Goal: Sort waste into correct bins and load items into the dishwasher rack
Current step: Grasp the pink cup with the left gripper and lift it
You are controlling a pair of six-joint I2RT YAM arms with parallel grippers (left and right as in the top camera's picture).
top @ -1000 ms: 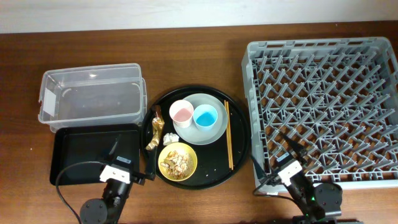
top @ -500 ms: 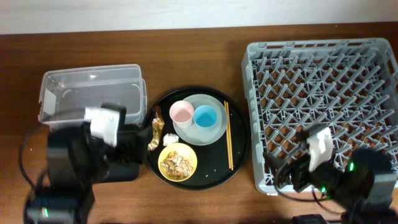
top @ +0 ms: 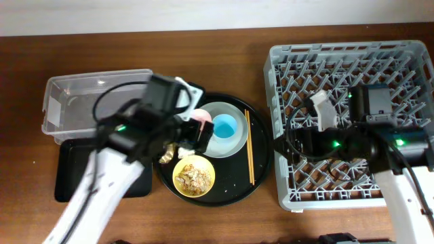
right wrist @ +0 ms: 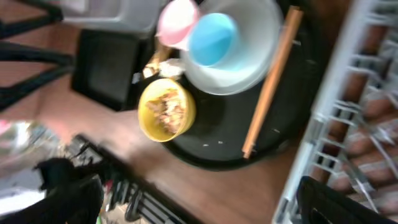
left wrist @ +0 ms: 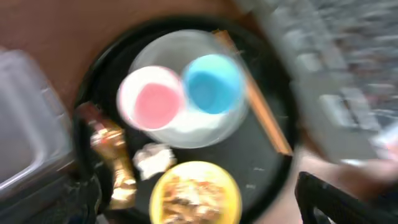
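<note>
The blue cup crowds the opposite side, so my left gripper needs to move outward and down onto the pink cup's rim (top: pixel 194 116) (left wrist: pixel 120 110) on the side of the gold wrapper.
On the round black tray (top: pixel 230 186) stand the pink cup (left wrist: pixel 152 102) and the blue cup (top: pixel 224 125) on the grey plate (top: pixel 235 140). The yellow bowl (top: pixel 194 176) holds beige food scraps (left wrist: pixel 189 199). The chopsticks (top: pixel 249 146) lie at the tray's right. The gold wrapper (left wrist: pixel 115 162) and the white tissue (left wrist: pixel 153 158) lie at its left. My left gripper (top: pixel 193 132) hovers open and empty over the tray's left side; in the left wrist view (left wrist: pixel 199 196) it is above the cups. My right gripper (top: pixel 290 141) is open and empty over the left edge of the rack (top: pixel 352 68).
The clear tub (top: pixel 74 105) stands at the back left, with the shallow black tray (top: pixel 68 169) in front of it, partly under my left arm. The rack fills the right side. The right wrist view shows the table's front edge and clutter (right wrist: pixel 93 180) below it.
Both arms have risen from the front edge and swung in. The left one now reaches over the round tray, the right one over the rack's left part. No object has moved.
</note>
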